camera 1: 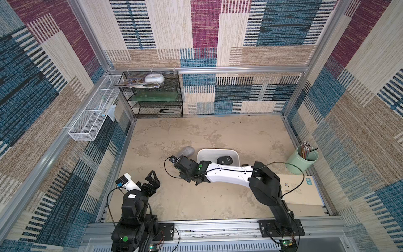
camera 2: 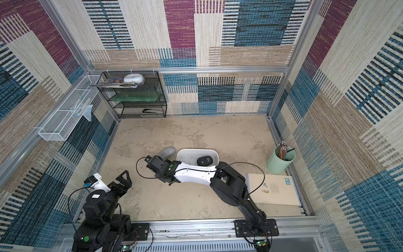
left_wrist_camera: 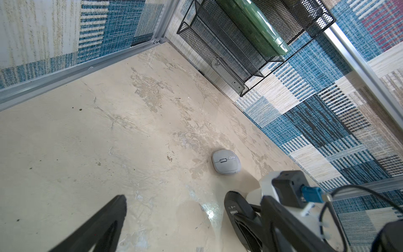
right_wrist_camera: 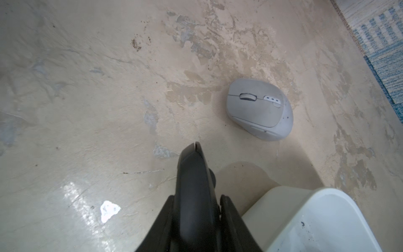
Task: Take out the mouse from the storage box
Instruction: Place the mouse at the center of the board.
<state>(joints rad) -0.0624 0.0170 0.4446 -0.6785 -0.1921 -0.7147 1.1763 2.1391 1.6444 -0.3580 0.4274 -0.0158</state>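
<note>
The tabletop below my right gripper is bare and outside the box (camera 1: pixel 218 151), so next I need to lower my right gripper, set the second black mouse there and release it.
The white storage box (camera 1: pixel 218 151) (camera 2: pixel 196 150) (right_wrist_camera: pixel 316 218) sits mid-table with a black mouse (camera 1: pixel 224 160) (camera 2: pixel 204 161) lying in it. My right gripper (right_wrist_camera: pixel 197 196) is shut on a second black mouse (right_wrist_camera: pixel 192 174) (left_wrist_camera: pixel 236 205), held on edge just outside the box's left end, low over the table. In both top views the right wrist hides that grip. A grey mouse (camera 1: pixel 187 151) (camera 2: pixel 167 152) (right_wrist_camera: pixel 259 109) (left_wrist_camera: pixel 225 162) rests on the table left of the box. My left gripper (camera 1: pixel 152 179) (left_wrist_camera: pixel 194 218) stands open and empty near the front left.
A green cup of pencils (camera 1: pixel 302 161) stands at the right wall, with a beige notebook (camera 1: pixel 301 189) in front of it. A black mesh rack (camera 1: pixel 152 96) fills the back left corner. A white wire basket (camera 1: pixel 93 117) hangs on the left wall.
</note>
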